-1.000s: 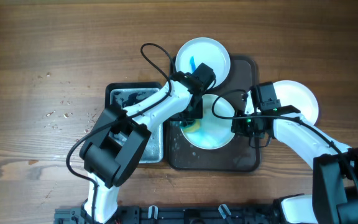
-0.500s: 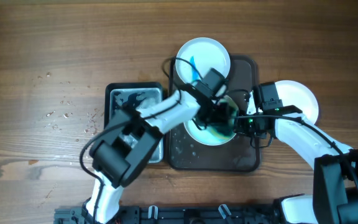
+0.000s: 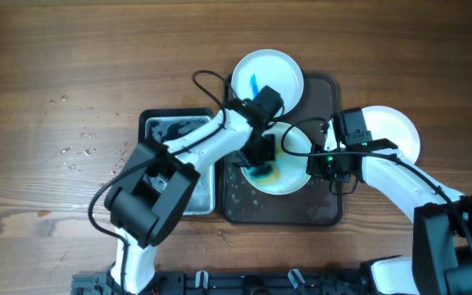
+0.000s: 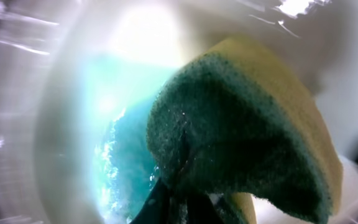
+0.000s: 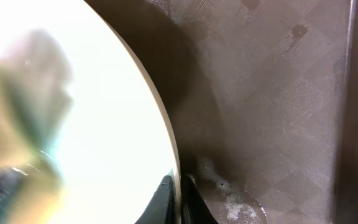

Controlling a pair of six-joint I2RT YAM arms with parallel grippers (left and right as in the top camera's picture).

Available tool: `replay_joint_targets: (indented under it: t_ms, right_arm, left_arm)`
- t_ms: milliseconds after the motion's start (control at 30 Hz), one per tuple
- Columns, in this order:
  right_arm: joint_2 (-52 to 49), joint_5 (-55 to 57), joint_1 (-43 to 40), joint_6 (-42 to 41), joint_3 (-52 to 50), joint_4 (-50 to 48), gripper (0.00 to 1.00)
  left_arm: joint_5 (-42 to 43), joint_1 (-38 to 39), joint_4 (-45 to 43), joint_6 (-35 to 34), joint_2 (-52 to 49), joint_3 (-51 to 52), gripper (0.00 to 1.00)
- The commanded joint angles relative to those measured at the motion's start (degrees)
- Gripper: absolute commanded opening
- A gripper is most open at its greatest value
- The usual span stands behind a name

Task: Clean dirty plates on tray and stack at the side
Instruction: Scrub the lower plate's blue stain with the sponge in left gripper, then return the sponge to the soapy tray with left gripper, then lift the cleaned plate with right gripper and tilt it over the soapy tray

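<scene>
The robot's left gripper will next lift the sponge off the plate and over the basin, since the basin beside the tray (image 3: 322, 209) has open room for it.
A white plate (image 3: 287, 168) smeared with blue-green lies on the dark brown tray (image 3: 322, 209). My left gripper (image 3: 258, 157) is shut on a yellow and green sponge (image 4: 241, 130) and presses it on the plate's left part, where blue foam (image 4: 120, 155) shows. My right gripper (image 3: 311, 164) is shut on the plate's right rim (image 5: 169, 149). A second white plate (image 3: 269, 75) with a blue streak rests at the tray's far end. A clean white plate (image 3: 393, 131) sits on the table to the right of the tray.
A black tray (image 3: 166, 135) with water stands left of the dark brown tray. Water drops (image 3: 80, 147) lie on the wooden table further left. Wet patches (image 5: 229, 205) mark the tray floor.
My left gripper swept the sponge right across the plate, then back to the plate's left part. The blue-green smear has shrunk. My right gripper kept its hold on the rim.
</scene>
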State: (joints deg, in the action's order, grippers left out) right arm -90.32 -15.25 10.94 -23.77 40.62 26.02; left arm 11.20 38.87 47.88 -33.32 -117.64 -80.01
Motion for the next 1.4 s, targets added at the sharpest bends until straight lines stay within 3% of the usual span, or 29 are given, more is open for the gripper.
replay_joint_targets:
  t_ms: [0,67,233,400,500,667,767,933,1000,1133,1200,1300,1333,1367]
  right_arm:
    - [-3.1,4.8,0.3,1.7,-3.0,1.2,0.04]
    - [-3.1,4.8,0.3,1.8,-3.0,1.3,0.04]
    - [-3.1,4.2,0.3,2.8,-3.0,1.4,0.04]
    - [-3.1,4.2,0.3,2.8,-3.0,1.5,0.04]
    - [-3.1,4.2,0.3,2.8,-3.0,1.4,0.04]
    - [-3.1,4.2,0.3,2.8,-3.0,-1.6,0.04]
    - [-3.0,4.2,0.3,2.9,-2.6,-2.5,0.04]
    - [-1.0,5.4,0.4,6.3,4.3,9.0,0.05]
    - [1.6,5.9,0.4,7.6,9.4,16.4,0.04]
    - [4.2,8.0,1.9,10.4,17.8,26.4,0.04]
    - [4.4,9.8,4.4,10.5,23.3,31.5,0.04]
    - [4.4,11.8,9.8,10.5,29.5,34.1,0.04]
    - [4.4,13.6,12.4,10.5,31.3,34.1,0.04]
    - [4.3,15.6,14.5,10.5,32.4,33.9,0.04]
  left_arm:
    - [-27.1,-2.9,4.0,0.0,-3.9,3.1,0.04]
    - [-26.3,-2.6,5.0,0.0,-3.5,2.7,0.04]
    - [-9.8,-3.5,9.3,4.9,0.7,-2.1,0.04]
    - [4.7,-7.0,10.2,5.0,14.8,-3.9,0.04]
    - [3.1,-10.3,12.6,5.0,22.3,-3.9,0.04]
    - [-11.6,-19.5,20.9,5.0,26.8,-2.6,0.04]
    - [-11.7,-24.1,17.2,5.0,26.6,4.8,0.04]
    - [-11.0,-26.2,4.3,5.0,26.6,19.8,0.04]
    - [-9.7,-26.3,3.5,5.0,26.6,21.1,0.27]
    - [-6.6,-27.0,4.3,5.0,28.3,18.7,0.45]
    - [-4.3,-28.3,5.5,5.0,30.2,16.3,0.62]
    - [-1.8,-31.3,8.2,5.0,34.3,12.3,0.73]
    - [-1.0,-32.8,9.2,5.0,36.0,10.8,0.87]
    - [-0.3,-34.0,10.1,5.0,37.4,9.7,0.95]
